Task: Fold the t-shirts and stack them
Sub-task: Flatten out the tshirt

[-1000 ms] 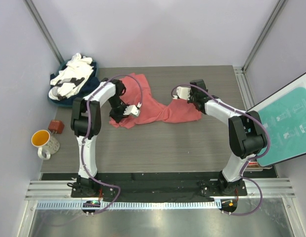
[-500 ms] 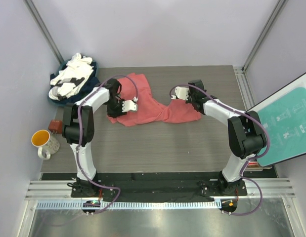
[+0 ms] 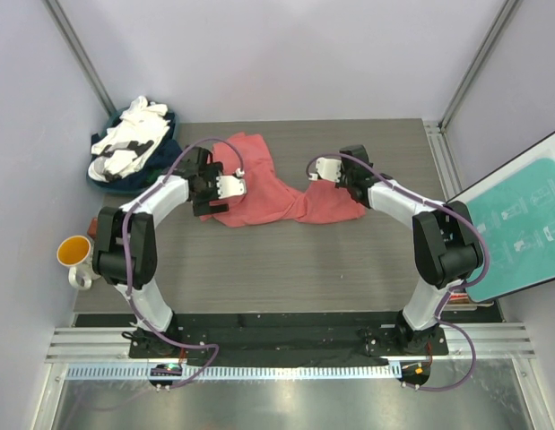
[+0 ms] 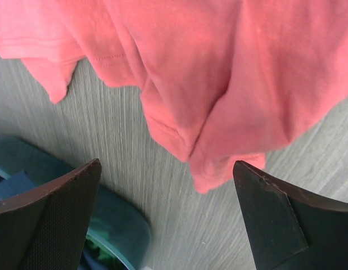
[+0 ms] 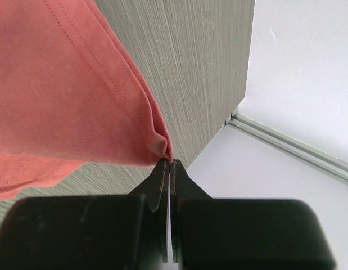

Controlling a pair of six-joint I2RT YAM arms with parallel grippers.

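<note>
The shirt's folded corner (image 4: 209, 170) is next to one open finger instead of halfway between both, so I will move my left gripper back and down over it.
A coral-red t-shirt (image 3: 277, 193) lies crumpled across the middle of the table. My left gripper (image 3: 207, 188) hovers over its left corner, open wide with nothing between the fingers. In the left wrist view the shirt's folded corner (image 4: 218, 163) lies on the table just ahead of that gripper (image 4: 167, 163). My right gripper (image 3: 347, 184) is at the shirt's right side. The right wrist view shows it (image 5: 169, 161) shut on a fold of the shirt's hemmed edge (image 5: 157, 140). A pile of white and navy t-shirts (image 3: 132, 143) sits at the back left corner.
An orange-lined mug (image 3: 78, 255) stands on the table at its left edge, beside my left arm's elbow. A teal board (image 3: 519, 224) leans at the right. A teal rounded rim (image 4: 114, 219) shows under my left gripper. The back wall is close behind the shirt.
My left gripper has opened and let go of the shirt's left corner, which now lies on the table. The left arm swung left and back. The right gripper kept its grip.
</note>
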